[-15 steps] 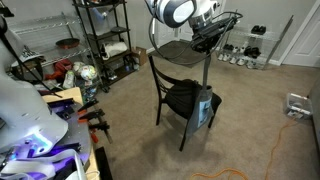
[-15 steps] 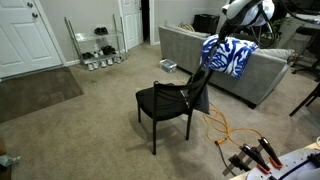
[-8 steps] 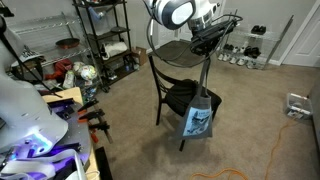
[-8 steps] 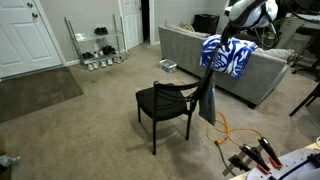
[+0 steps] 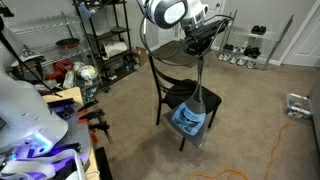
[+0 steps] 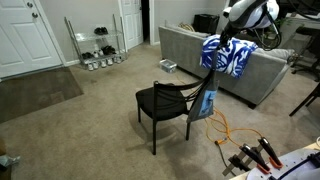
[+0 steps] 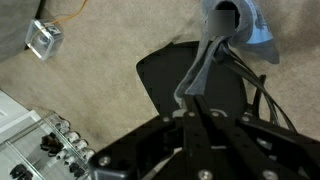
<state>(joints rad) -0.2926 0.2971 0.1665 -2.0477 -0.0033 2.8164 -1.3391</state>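
The robot next needs to move its gripper back toward its base and slightly down, near the chair's backrest (image 5: 178, 80) (image 7: 247, 82), which is below the gripper and to its right in the wrist view, and release the straps of the gray tote bag hanging there.
My gripper (image 5: 203, 32) is high above a black chair (image 5: 172, 62) and is shut on the straps of a grey-and-blue tote bag. The tote bag hangs straight down from the fingers, and its blue lower end swings beside the chair's backrest, well above the carpet. In an exterior view the gripper (image 6: 228, 28) holds the tote bag next to the chair (image 6: 165, 103). In the wrist view the shut fingers (image 7: 192, 101) pinch the grey straps (image 7: 205, 55), with the chair seat (image 7: 175, 75) below.
A grey sofa (image 6: 185, 50) with a blue-and-white blanket (image 6: 228, 55) stands behind the chair. A wire shelving unit (image 5: 105, 35) is at the left, a shoe rack (image 6: 97, 45) by the white doors. Orange cables (image 6: 222, 125) lie on the carpet. A small clear box (image 7: 40, 38) sits on the floor.
The hanging tote bag has swung and turned beside the chair; its blue end now faces differently. The gripper has shifted slightly and stays shut on the straps.
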